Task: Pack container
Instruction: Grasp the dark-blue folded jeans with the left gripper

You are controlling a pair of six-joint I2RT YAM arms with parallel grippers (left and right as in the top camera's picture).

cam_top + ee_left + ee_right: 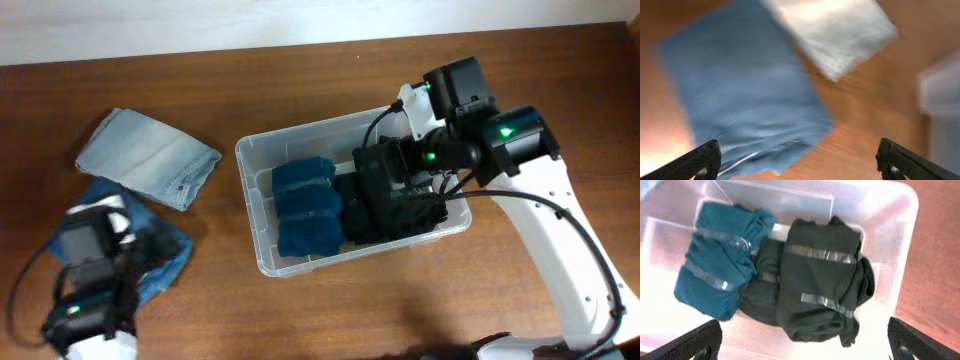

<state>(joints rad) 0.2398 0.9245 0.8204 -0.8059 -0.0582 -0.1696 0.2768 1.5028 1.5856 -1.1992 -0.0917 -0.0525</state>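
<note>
The blue cloth lies below my left gripper, so my left gripper should next move down to the left in the overhead view, onto the blue cloth's edge away from the container [684, 107].
The clear plastic container [258, 175] stands mid-table and holds a teal taped cloth bundle [306, 205] and a dark taped bundle [372, 200]. In the right wrist view the container's rim [900, 210] frames the teal bundle [720, 270] and the dark bundle [820, 285]. My right gripper [802, 345] is open and empty above the container, over the dark bundle. My left gripper [800, 162] is open and empty above a blue folded cloth [745, 90], which lies at the front left [165, 250]. A light denim folded cloth [150, 155] lies beside it, blurred in the left wrist view [835, 30].
The wooden table [330, 310] runs to a pale wall at the back. The right arm [560, 230] reaches in from the front right. The left arm [90, 290] stands at the front left corner over the blue cloth.
</note>
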